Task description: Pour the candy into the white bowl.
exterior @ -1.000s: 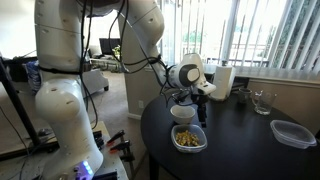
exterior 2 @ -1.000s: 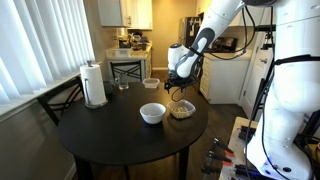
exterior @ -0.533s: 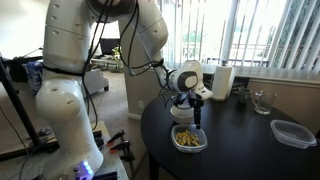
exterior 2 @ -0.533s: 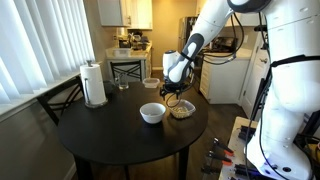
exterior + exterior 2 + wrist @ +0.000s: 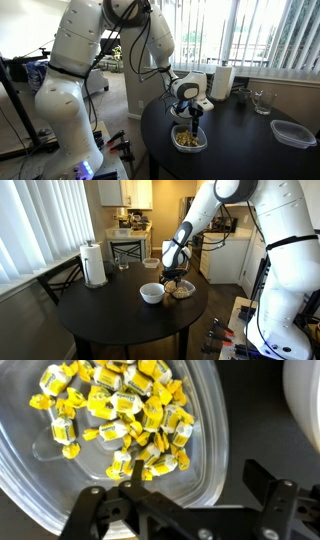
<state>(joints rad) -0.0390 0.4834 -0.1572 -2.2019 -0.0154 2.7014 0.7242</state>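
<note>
My open fingers are on either side of the container's rim by the white bowl (image 5: 181,127) (image 5: 215,485). Next I will raise my gripper a little from its low spot and close it across that rim.
The candy (image 5: 120,410) is a heap of yellow-wrapped pieces in a clear, roughly square plastic container (image 5: 205,455). It stands near the table's edge in both exterior views (image 5: 189,139) (image 5: 182,291). The white bowl (image 5: 152,293) sits right beside it and shows as a white edge at the top right of the wrist view (image 5: 305,390). My gripper (image 5: 197,480) is open and low over the container. One finger is inside the container's wall and the other outside, so they straddle its rim. It shows in both exterior views (image 5: 191,120) (image 5: 176,279).
The round black table (image 5: 110,320) also holds a paper-towel roll (image 5: 94,265) (image 5: 223,80), a drinking glass (image 5: 262,101) and an empty clear container (image 5: 293,132) (image 5: 150,263). The candy container stands close to the table's edge.
My arm has lowered the open gripper from above the bowl and container down onto the candy container's side. The container and the bowl have not moved.
</note>
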